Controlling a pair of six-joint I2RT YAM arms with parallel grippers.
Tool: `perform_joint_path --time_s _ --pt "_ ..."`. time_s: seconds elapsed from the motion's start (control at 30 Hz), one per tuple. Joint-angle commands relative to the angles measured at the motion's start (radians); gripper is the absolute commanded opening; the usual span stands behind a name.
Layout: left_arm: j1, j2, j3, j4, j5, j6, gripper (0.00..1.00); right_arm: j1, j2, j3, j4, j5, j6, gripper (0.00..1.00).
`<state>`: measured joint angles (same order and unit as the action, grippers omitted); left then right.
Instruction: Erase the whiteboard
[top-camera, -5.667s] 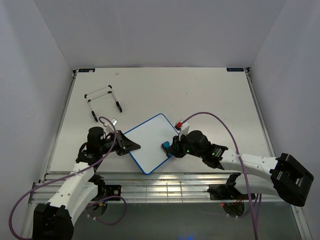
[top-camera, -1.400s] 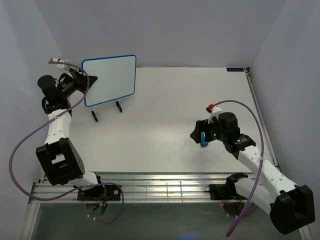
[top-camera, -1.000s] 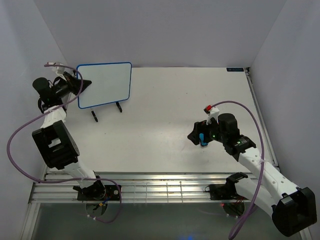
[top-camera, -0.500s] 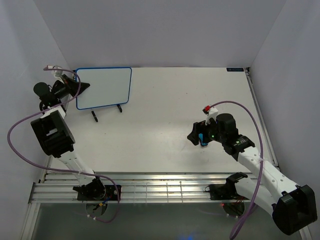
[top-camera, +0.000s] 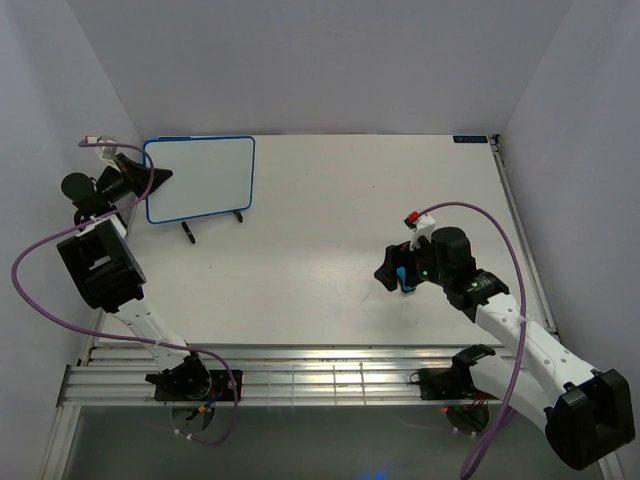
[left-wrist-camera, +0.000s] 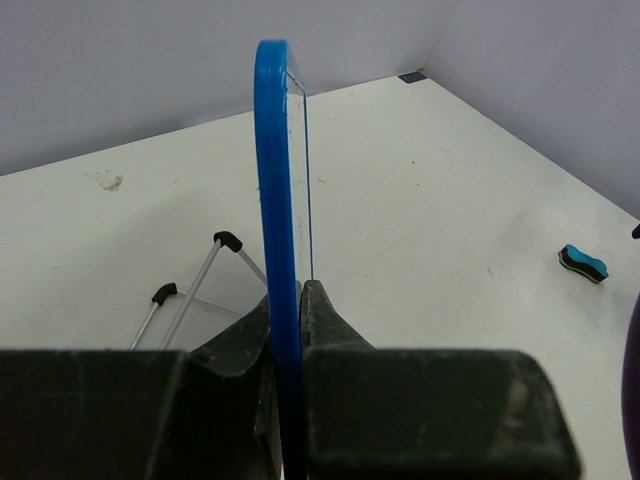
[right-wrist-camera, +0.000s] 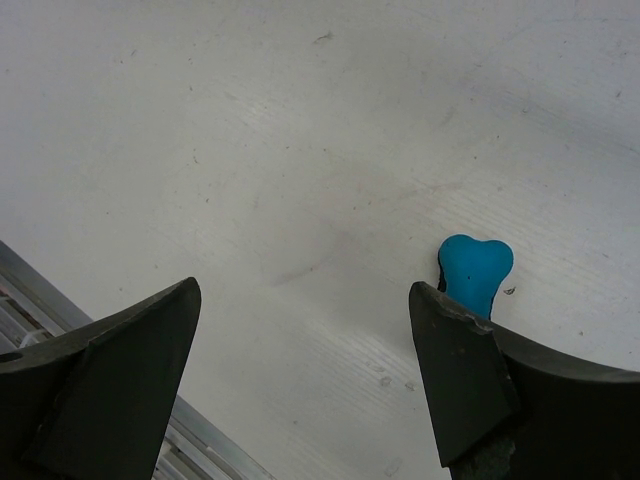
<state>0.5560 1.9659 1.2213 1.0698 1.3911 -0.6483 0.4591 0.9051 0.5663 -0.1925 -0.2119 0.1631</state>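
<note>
The hanging board comes down next as my left gripper lowers and eases back. It is released onto the wire stand's black-tipped legs, since they lie below the gripper.
The whiteboard (top-camera: 203, 178), white with a thin blue frame and no marks showing, is held upright at the back left. My left gripper (top-camera: 150, 178) is shut on its left edge. In the left wrist view the board's frame (left-wrist-camera: 274, 180) appears edge-on, pinched between the left gripper's (left-wrist-camera: 290, 296) jaws. The board hangs just over the wire stand (top-camera: 188, 231); I cannot tell whether they touch. My right gripper (top-camera: 392, 273) hovers open over the table at the right. The small blue eraser (right-wrist-camera: 475, 270) lies on the table just beyond the right gripper's (right-wrist-camera: 305, 300) right finger, not held.
The wire stand's black-tipped legs (left-wrist-camera: 190, 292) show below the board. The eraser (left-wrist-camera: 583, 262) lies far off to the right in the left wrist view. White walls enclose the table on three sides, and a metal rail (top-camera: 300, 380) runs along the near edge.
My left arm has carried the whiteboard to the back left and higher, towards the stand. The right gripper has moved right and opened beside the eraser.
</note>
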Motion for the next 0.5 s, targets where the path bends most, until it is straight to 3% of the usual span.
perform_joint_path --time_s 0.0,0.47 --pt "0.01 -0.026 0.01 0.01 -0.007 0.067 0.0 0.007 -0.017 0.023 0.013 -0.001 -0.016 0.9" --pt "0.027 0.051 0.001 -0.056 0.019 0.213 0.0 0.015 -0.049 0.023 0.016 -0.017 -0.019 0.9"
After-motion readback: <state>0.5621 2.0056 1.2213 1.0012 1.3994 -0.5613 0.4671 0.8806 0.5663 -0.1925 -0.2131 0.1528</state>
